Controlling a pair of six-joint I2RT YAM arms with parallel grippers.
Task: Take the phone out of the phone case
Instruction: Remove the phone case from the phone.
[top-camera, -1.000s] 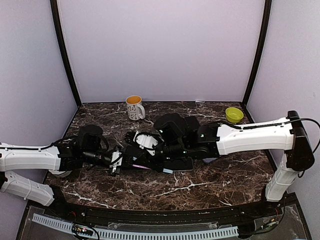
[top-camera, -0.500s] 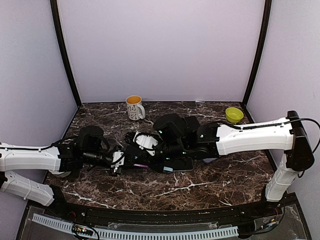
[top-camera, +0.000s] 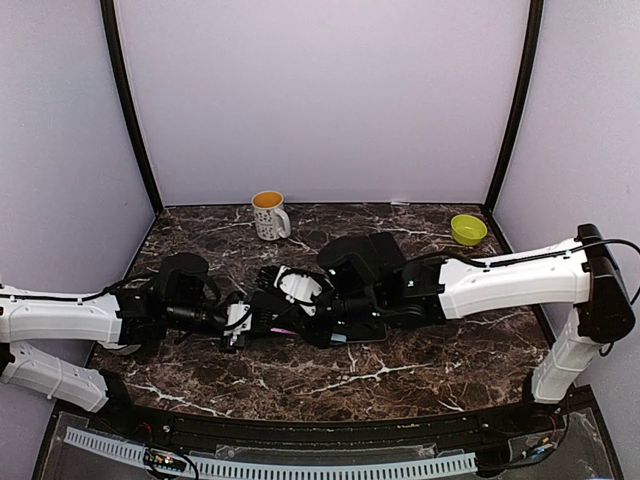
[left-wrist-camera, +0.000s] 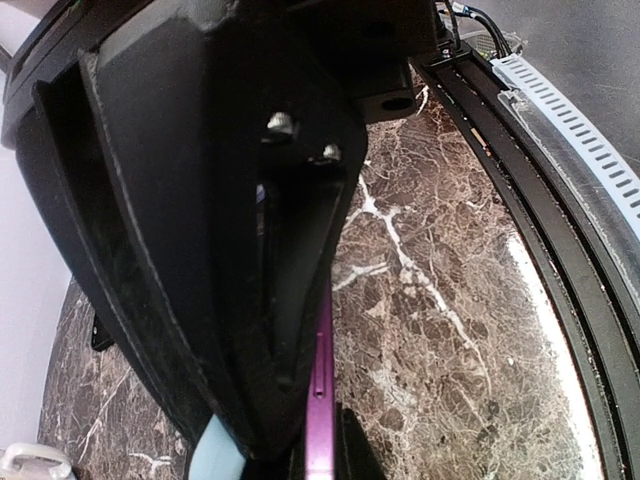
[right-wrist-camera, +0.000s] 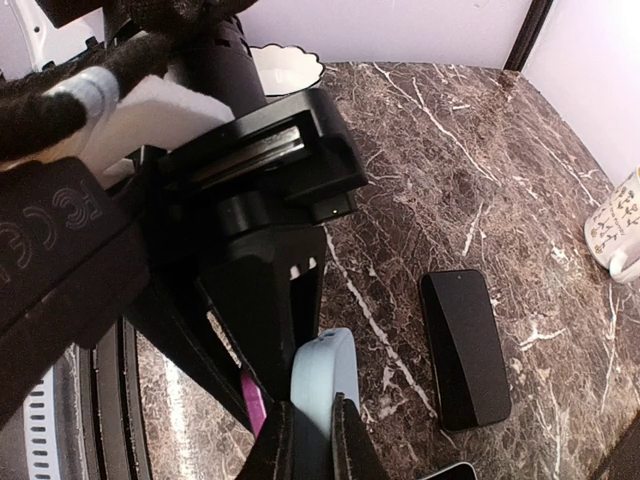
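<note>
I will next pull the case away with my right gripper, then lower and release it on the tabletop (right-wrist-camera: 537, 425) beside the black phone, as my left gripper holds the phone's purple edge.
The phone (left-wrist-camera: 322, 400) shows as a thin purple edge, standing on its side low over the marble table (top-camera: 400, 375). The phone case (right-wrist-camera: 325, 375) is light blue and partly peeled off beside it. My left gripper (top-camera: 243, 325) comes in from the left and is shut on the phone's purple edge (right-wrist-camera: 252, 400). From the right, my right gripper (right-wrist-camera: 308, 445) is shut on the rim of the case, and its black body fills most of the left wrist view. In the top view both grippers meet nose to nose at the middle of the table, hiding most of the phone (top-camera: 281, 329).
A second black phone (right-wrist-camera: 465, 345) lies flat on the table under the right arm (top-camera: 500, 285). A white mug (top-camera: 269, 214) stands at the back left and a green bowl (top-camera: 467, 229) at the back right. A white bowl (right-wrist-camera: 285, 65) sits behind the left arm.
My right gripper has closed on the light blue case, and the right arm has shifted a little toward the near right. The left arm holds still.
</note>
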